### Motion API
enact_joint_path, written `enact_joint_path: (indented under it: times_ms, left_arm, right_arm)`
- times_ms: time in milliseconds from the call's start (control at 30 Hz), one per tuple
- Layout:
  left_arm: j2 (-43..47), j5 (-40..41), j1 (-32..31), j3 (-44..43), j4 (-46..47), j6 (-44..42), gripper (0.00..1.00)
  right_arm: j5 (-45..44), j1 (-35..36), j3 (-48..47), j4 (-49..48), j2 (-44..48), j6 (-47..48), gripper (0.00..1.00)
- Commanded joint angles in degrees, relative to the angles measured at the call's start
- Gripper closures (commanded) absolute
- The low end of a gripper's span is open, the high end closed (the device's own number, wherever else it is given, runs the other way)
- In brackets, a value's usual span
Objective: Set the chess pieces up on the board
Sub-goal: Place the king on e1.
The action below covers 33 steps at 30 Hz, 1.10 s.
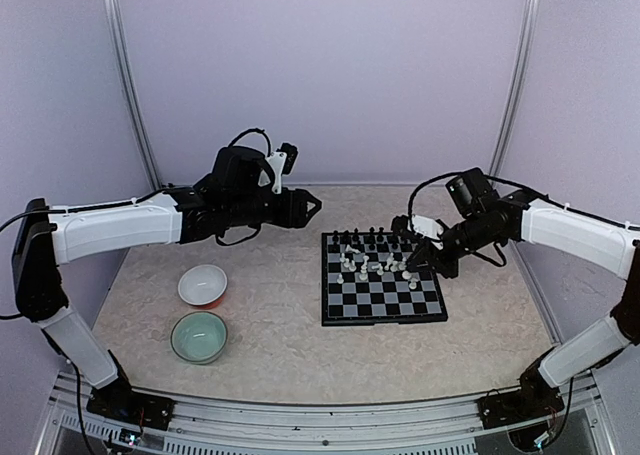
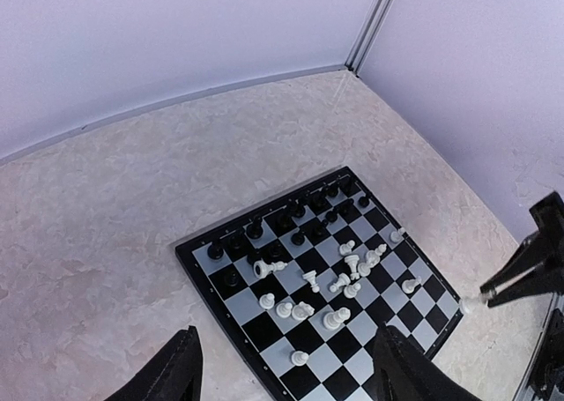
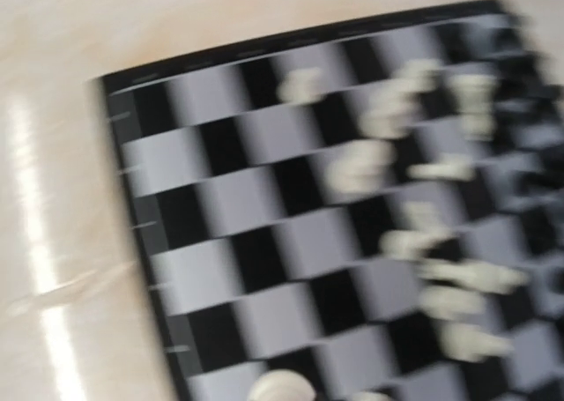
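Observation:
Next, my right gripper goes back, to the left in the top view, first, to get the white piece down onto a dark square of the board's near row [image 1: 391, 311] [image 3: 217, 337], which is empty.
The board [image 1: 383, 297] lies right of the table's middle. Black chess pieces [image 1: 368, 239] stand along its far rows. White chess pieces [image 1: 364, 269] are scattered across its middle, some lying on their sides; both colours show in the left wrist view [image 2: 302, 309]. My left gripper [image 1: 314, 207] hovers open and empty off the board's far left corner, its fingers [image 2: 173, 372] wide apart. My right gripper [image 1: 411, 266] is well above the board's right edge, shut on a white piece [image 2: 465, 306]. The right wrist view is blurred and shows the board [image 3: 264, 242] close up.
A white bowl [image 1: 202, 284] and a pale green bowl [image 1: 199, 336] stand at the near left of the table. White walls and metal posts enclose the table on the far side and both flanks.

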<state>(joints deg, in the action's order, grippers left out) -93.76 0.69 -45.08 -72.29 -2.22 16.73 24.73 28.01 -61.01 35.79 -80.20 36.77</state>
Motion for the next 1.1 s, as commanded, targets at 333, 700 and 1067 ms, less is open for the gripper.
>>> enact_joint_path:
  times_ms: [333,700,1067]
  left_arm:
    - [2.4,-0.1,0.2,-0.9,-0.2,0.5,0.34]
    - [3.2,-0.2,0.0,-0.9,-0.2,0.2,0.34]
    - [3.5,-0.3,0.0,-1.0,-0.3,0.2,0.34]
  right_arm:
    - [-2.0,7.2,1.3,1.0,-7.2,1.5,0.99]
    - [-3.8,7.9,-1.5,-0.5,-13.7,0.0,0.99]
    - [-4.0,7.8,-1.4,-1.4,-15.9,-0.4,0.95]
